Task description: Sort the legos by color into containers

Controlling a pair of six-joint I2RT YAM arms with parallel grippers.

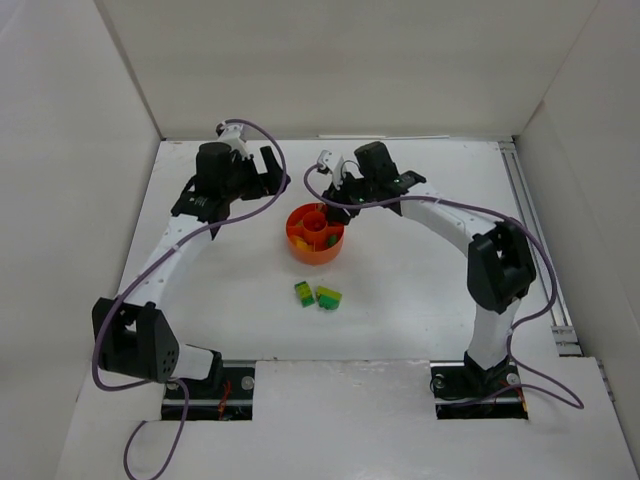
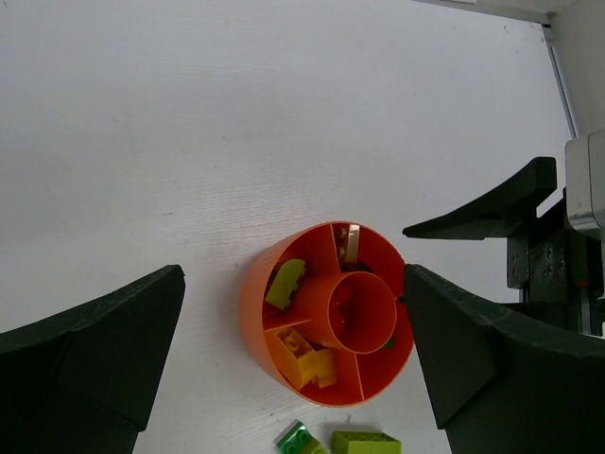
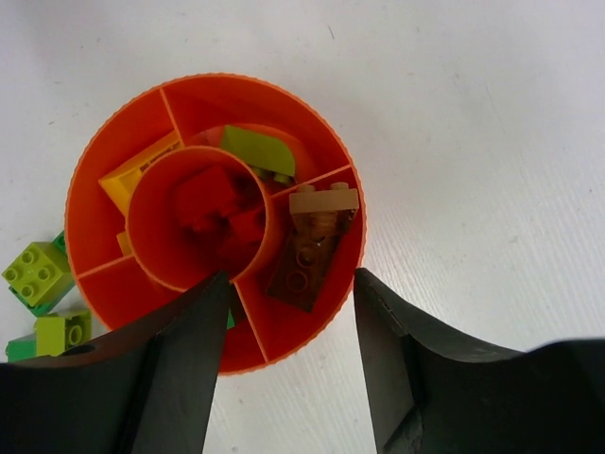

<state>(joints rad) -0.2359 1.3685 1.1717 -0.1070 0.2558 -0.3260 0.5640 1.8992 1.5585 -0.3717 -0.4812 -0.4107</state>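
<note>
The robot should move its left gripper back past the dish (image 1: pixel 315 233) and down onto the green-and-lime lego farther from the bar (image 1: pixel 304 293), because that lego is still outside any container.
The orange dish (image 1: pixel 315 233) stands mid-table, its containers being a central cup ringed by sections. Red legos (image 3: pixel 203 203) lie in the cup. The ring sections hold a lime piece (image 3: pixel 257 151), yellow bricks (image 3: pixel 142 175) and a brown-and-tan brick (image 3: pixel 307 251). My right gripper (image 3: pixel 293 279) hovers open just above the brown brick's section, holding nothing. My left gripper (image 2: pixel 293 274) is wide open above the table, behind and left of the dish, empty. Two green-and-lime legos (image 1: pixel 304 293) (image 1: pixel 328 297) lie on the table in front of the dish.
White walls close in the table on the left, back and right. A metal rail (image 1: pixel 540 250) runs along the right edge. Both arm bases (image 1: pixel 205 385) (image 1: pixel 480 385) sit at the near edge.
</note>
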